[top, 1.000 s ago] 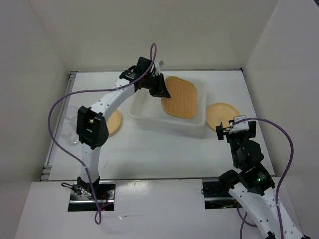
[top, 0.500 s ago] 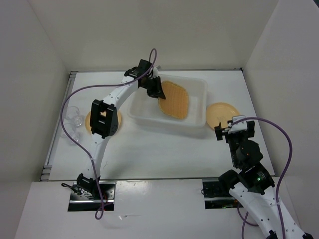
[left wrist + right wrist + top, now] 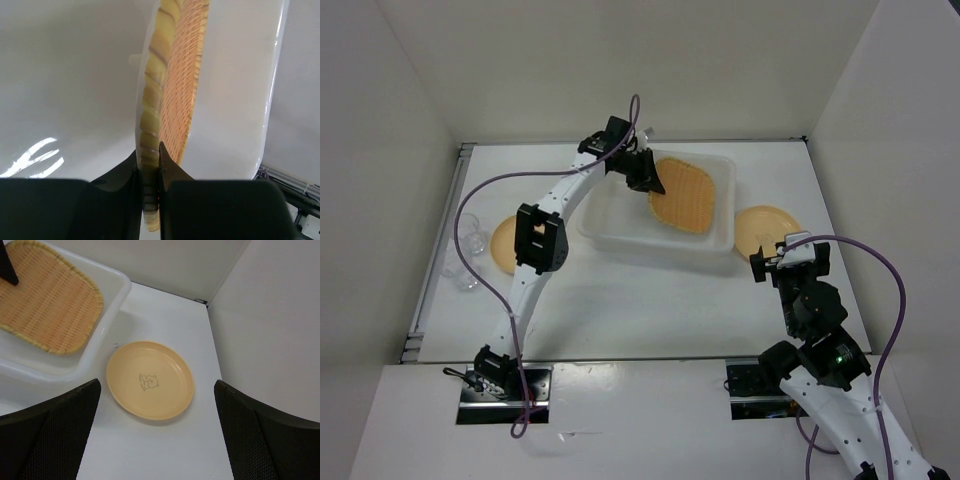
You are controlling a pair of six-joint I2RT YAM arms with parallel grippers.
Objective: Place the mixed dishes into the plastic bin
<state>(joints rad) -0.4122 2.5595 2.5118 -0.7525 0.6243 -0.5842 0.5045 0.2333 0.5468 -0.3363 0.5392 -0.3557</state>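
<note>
The bottom of the bin is just below my left gripper, so my left gripper will lower the woven tray [image 3: 686,196] toward it and let go there.
The square woven tray [image 3: 686,196] hangs tilted inside the plastic bin [image 3: 620,237], and my left gripper [image 3: 646,174] is shut on its left edge. In the left wrist view the tray's rim [image 3: 150,120] is pinched between the black fingers of the left gripper [image 3: 149,161], with the bin's wall [image 3: 235,100] behind. One pale-orange plate [image 3: 766,226] lies right of the bin, and my right gripper [image 3: 777,256] hovers open just in front of it. This plate [image 3: 150,380] shows a bear print, and the right gripper [image 3: 156,390] holds nothing. A second plate [image 3: 504,246] lies left of the bin.
Two clear cups [image 3: 471,234] [image 3: 466,279] stand near the table's left edge [image 3: 420,300]. White walls enclose the table on the left, back and right. The left arm's elbow [image 3: 540,238] hangs over the left plate's right side.
The left arm's elbow has swung right, uncovering more of the left plate. The held tray tipped steeply in the bin, then levelled out somewhat. The right arm has stayed still.
</note>
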